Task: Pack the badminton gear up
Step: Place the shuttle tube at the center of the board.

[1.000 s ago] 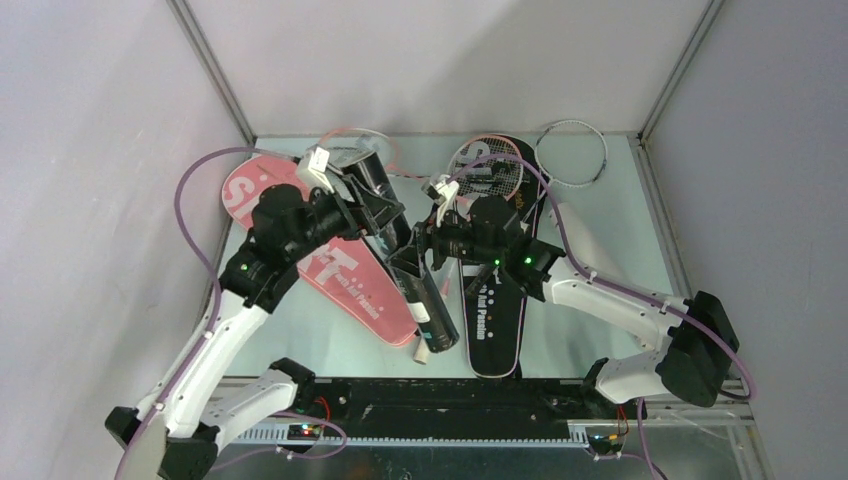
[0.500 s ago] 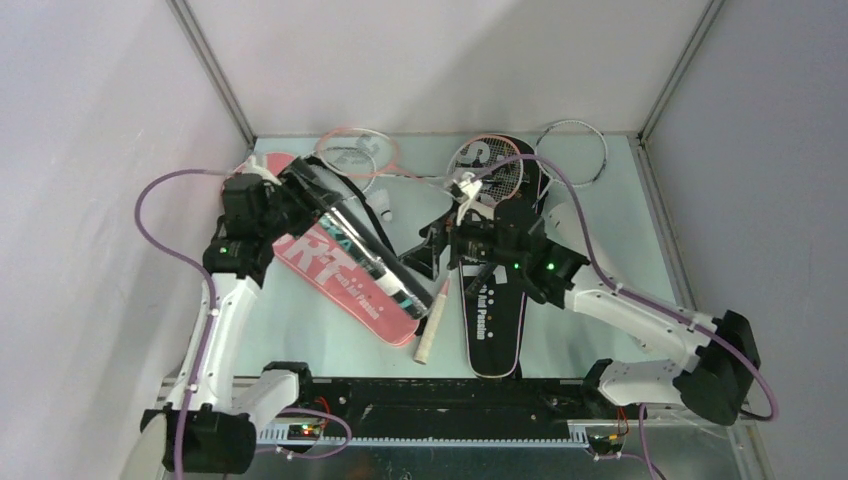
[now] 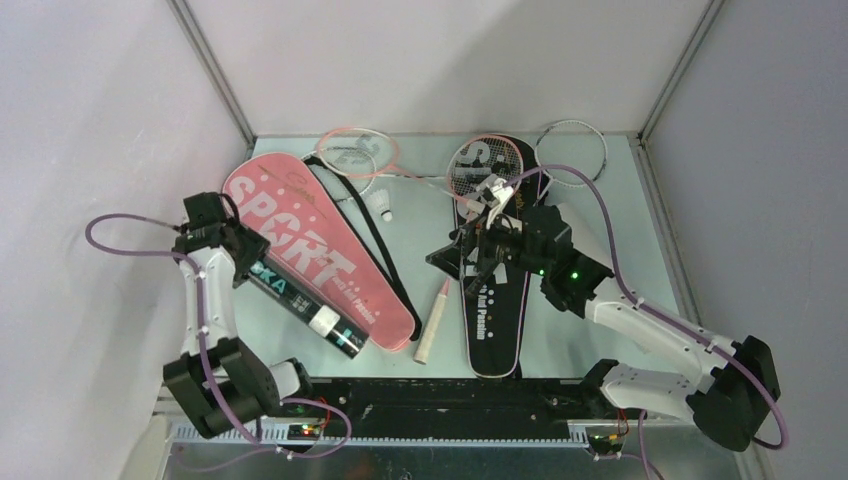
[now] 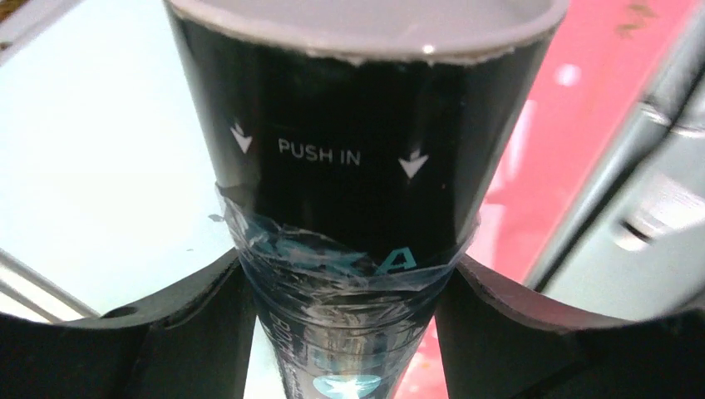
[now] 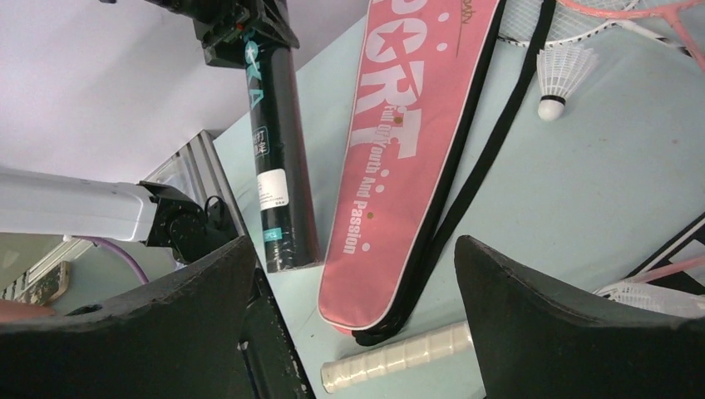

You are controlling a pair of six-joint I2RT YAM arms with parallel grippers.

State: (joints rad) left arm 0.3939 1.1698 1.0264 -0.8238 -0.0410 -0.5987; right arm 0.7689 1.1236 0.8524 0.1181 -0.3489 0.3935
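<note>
The pink cover has the tube (image 3: pixel 300 305) sticking out over its edge. My left gripper will move back next and lower the tube onto the bare tabletop beside the pink cover to let go of it.
A black shuttle tube (image 3: pixel 300 305) slants over the near left edge of the pink "SPORT" cover (image 3: pixel 300 235). My left gripper (image 3: pixel 235 258) is shut on its far end. In the left wrist view the tube (image 4: pixel 349 166), marked "PUSH IN", fills the space between the fingers (image 4: pixel 191 299) of that gripper (image 4: pixel 345 278). My right gripper (image 3: pixel 452 258) hangs open and holds nothing, over the table between the pink cover and the black cover (image 3: pixel 495 300). Below that gripper (image 5: pixel 353 241) lie the pink cover (image 5: pixel 399 125) and a white racket handle (image 5: pixel 399 359). A shuttlecock (image 3: pixel 382 207) lies loose behind.
A pink racket head (image 3: pixel 350 150) lies at the back, its white handle (image 3: pixel 432 322) pointing to the front. A pink racket head (image 3: pixel 485 165) rests on the black cover and a white one lies at the back right. Walls stand close on both sides.
The left arm has swung the tube from the middle to the left side, low over the pink cover. The right gripper has opened wide and drawn back to the right.
</note>
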